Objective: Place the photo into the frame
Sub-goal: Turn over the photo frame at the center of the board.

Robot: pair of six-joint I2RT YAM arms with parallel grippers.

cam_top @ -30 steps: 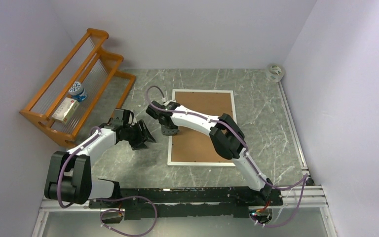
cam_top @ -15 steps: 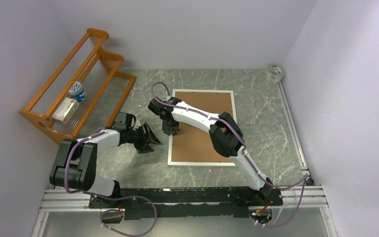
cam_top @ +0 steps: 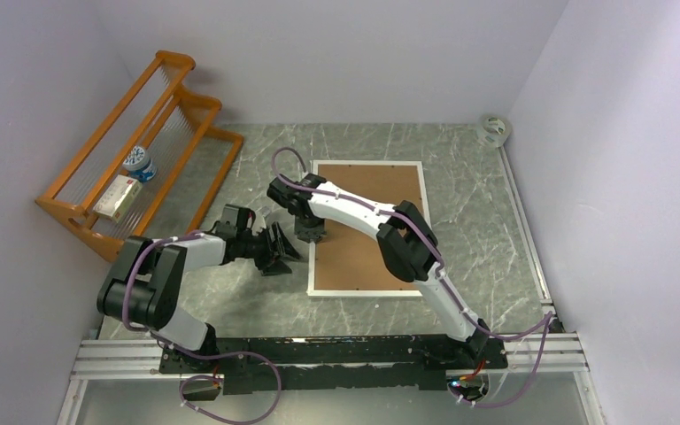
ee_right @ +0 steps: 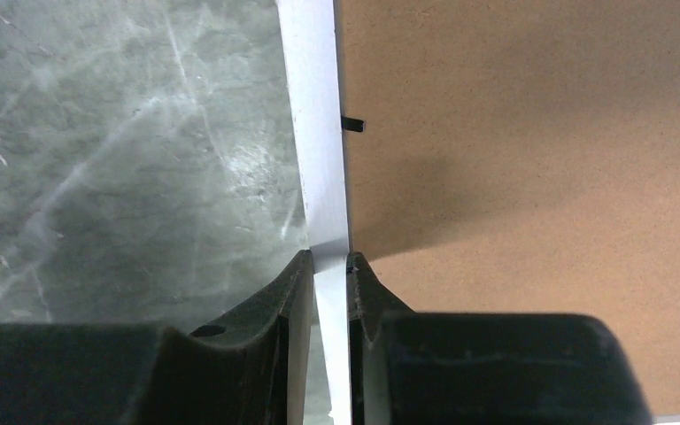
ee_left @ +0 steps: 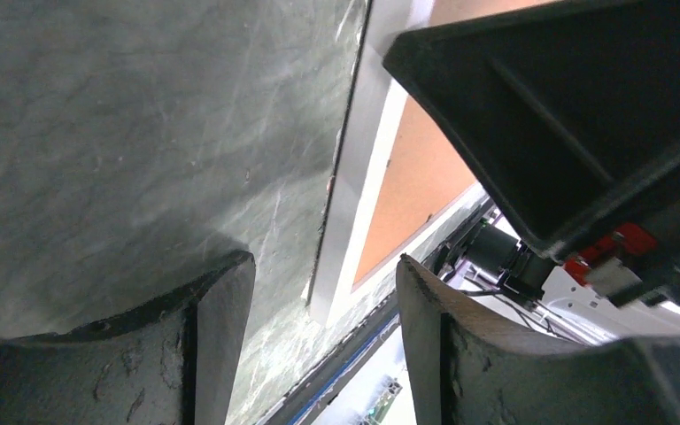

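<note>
I will bring my left gripper sideways onto the white bar's near part (cam_top: 312, 258) (ee_left: 349, 221) and close, since that bar lies to its right in the top view.
The frame (cam_top: 367, 163) lies face down on the table, its brown hardboard back (ee_right: 531, 177) upward. My right gripper (cam_top: 308, 232) stands over its left side, shut on the white left rail (ee_right: 314, 133), which runs between the fingertips of the right gripper (ee_right: 328, 258). My left gripper (cam_top: 285, 251) sits low on the table just left of that rail, open, with nothing between its fingers. In the left wrist view the rail (ee_left: 359, 177) lies ahead of the left gripper (ee_left: 323, 264), with the right arm's black wrist (ee_left: 584, 115) above it. The photo is out of view.
An orange wooden rack (cam_top: 137, 159) stands at the back left, holding a small box (cam_top: 117, 197) and a jar (cam_top: 140, 163). A roll of tape (cam_top: 494, 129) lies in the back right corner. Walls close in on three sides of the grey marbled table (cam_top: 460, 195).
My left gripper has slid right across the table up to the frame's left edge. The right gripper has closed in on the left rail, and the frame's near end has shifted slightly right.
</note>
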